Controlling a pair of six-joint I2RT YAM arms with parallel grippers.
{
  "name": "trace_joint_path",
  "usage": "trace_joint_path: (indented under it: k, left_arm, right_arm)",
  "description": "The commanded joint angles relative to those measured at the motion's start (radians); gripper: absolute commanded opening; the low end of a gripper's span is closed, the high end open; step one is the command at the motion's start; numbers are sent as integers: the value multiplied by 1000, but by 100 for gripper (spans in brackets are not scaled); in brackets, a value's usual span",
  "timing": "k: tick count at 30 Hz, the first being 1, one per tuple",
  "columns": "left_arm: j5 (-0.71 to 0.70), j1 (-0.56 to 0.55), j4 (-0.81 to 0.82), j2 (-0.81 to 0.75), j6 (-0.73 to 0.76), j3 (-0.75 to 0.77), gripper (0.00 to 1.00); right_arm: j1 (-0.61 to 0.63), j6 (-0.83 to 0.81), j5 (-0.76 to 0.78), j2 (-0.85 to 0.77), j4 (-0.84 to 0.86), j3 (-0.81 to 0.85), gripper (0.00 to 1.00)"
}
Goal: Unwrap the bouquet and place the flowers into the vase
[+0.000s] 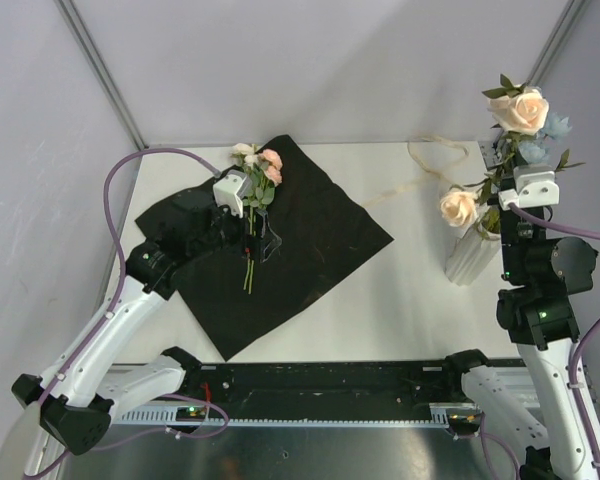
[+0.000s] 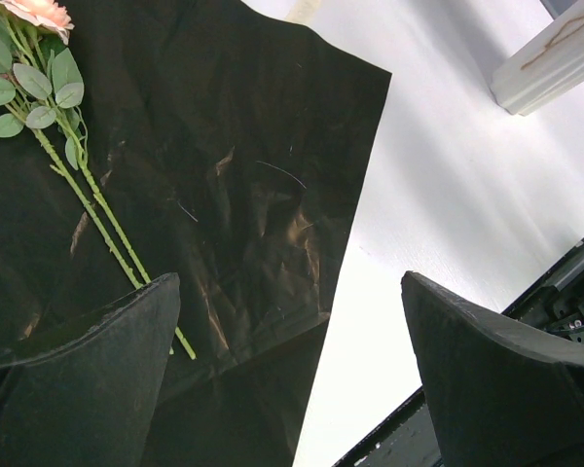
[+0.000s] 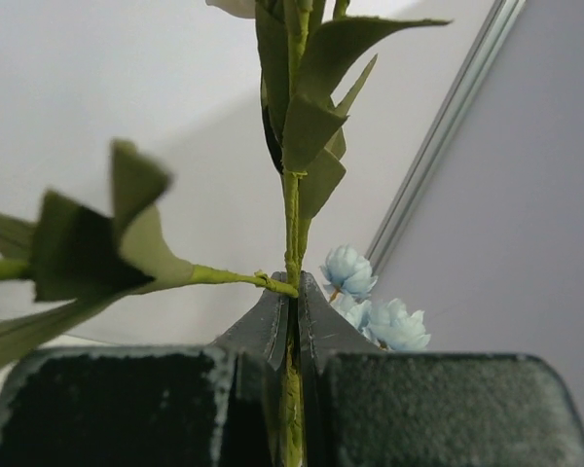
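The green stem [image 3: 292,224] is still held high above the vase, so I will next lower my right gripper toward the vase's opening beside the blue flowers and open.
The bouquet lies unwrapped: its black paper [image 1: 300,240] is spread flat on the table. A few flowers [image 1: 257,180] with pink and cream blooms lie on it, stems pointing toward me. My left gripper [image 1: 255,232] hovers open well above the stems [image 2: 97,209], nothing between its fingers [image 2: 88,379]. The cream ribbed vase [image 1: 472,255] stands at the right with a peach rose [image 1: 458,207] in it. Above it my right gripper [image 1: 512,160] is shut on a green stem [image 3: 292,224] carrying a peach rose [image 1: 521,110], with blue blooms [image 3: 370,306] beside it.
A loose cream ribbon [image 1: 430,170] curls on the white table behind the vase. Grey walls with metal corner posts [image 1: 105,75] close in the back and sides. The arms' black base rail [image 1: 330,385] runs along the near edge.
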Motion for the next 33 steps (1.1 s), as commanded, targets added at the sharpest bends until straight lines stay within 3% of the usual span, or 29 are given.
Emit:
trace_joint_path:
  k: [1,23,33]
  left_arm:
    - [-14,-4,28,-7,-8,-9,100]
    - [-15,-4,28,-11,-8,-9,100]
    - [-32,-5,28,-7,-10,-9,100]
  right_arm:
    - [-19,-37,6,17,7,56,0]
    - [-101,-16,-6,57,-48,14,0]
    - [-123,129,48,39,-76,-121,0]
